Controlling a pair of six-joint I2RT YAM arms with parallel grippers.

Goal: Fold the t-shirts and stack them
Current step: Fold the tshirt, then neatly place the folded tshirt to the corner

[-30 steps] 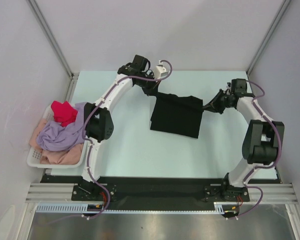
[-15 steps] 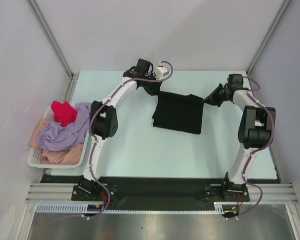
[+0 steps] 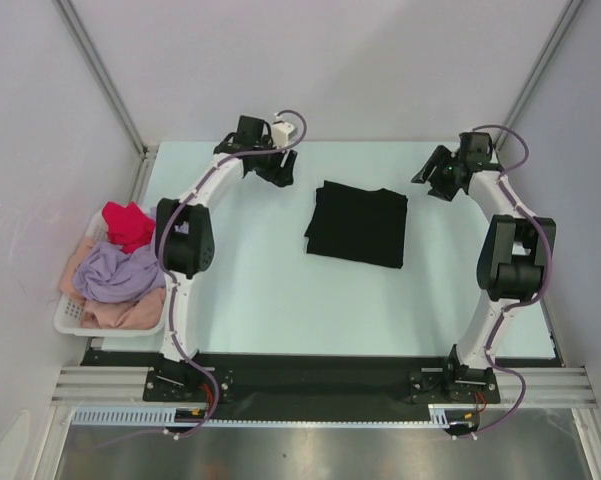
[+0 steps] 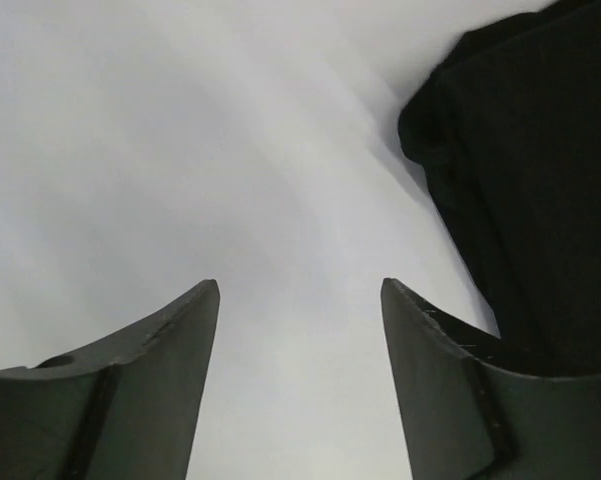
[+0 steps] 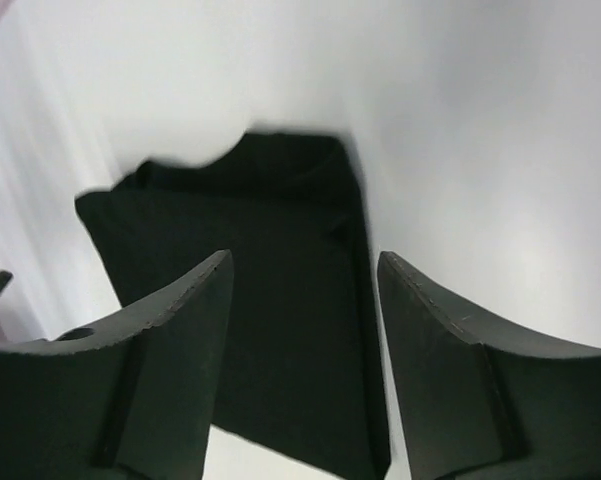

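Note:
I should next lower my right gripper, which is open off the far corner of the black t-shirt, to the left in the top view onto that corner's side edge (image 3: 405, 206) (image 5: 354, 202).
A black t-shirt (image 3: 358, 226) lies folded into a flat rectangle at the middle of the table, with nothing touching it. My left gripper (image 3: 281, 173) hovers off its far left corner, open and empty; in the left wrist view the gripper (image 4: 300, 285) is over bare table with the black t-shirt (image 4: 530, 170) at the right. My right gripper (image 3: 428, 173) is off the far right corner, open and empty; in the right wrist view the black t-shirt (image 5: 280, 230) shows below and between its spread fingers (image 5: 305, 256). Red (image 3: 128, 222), lavender (image 3: 115, 270) and pale pink (image 3: 110, 313) t-shirts lie heaped at the left.
The heap of t-shirts sits in a white lattice basket (image 3: 68, 318) off the table's left edge. Grey walls and metal posts close in the back and sides. Both arm bases stand on the rail at the near edge.
Both grippers have opened and let go of the black t-shirt's far corners, then drawn outward and back. The shirt has settled flat on the table.

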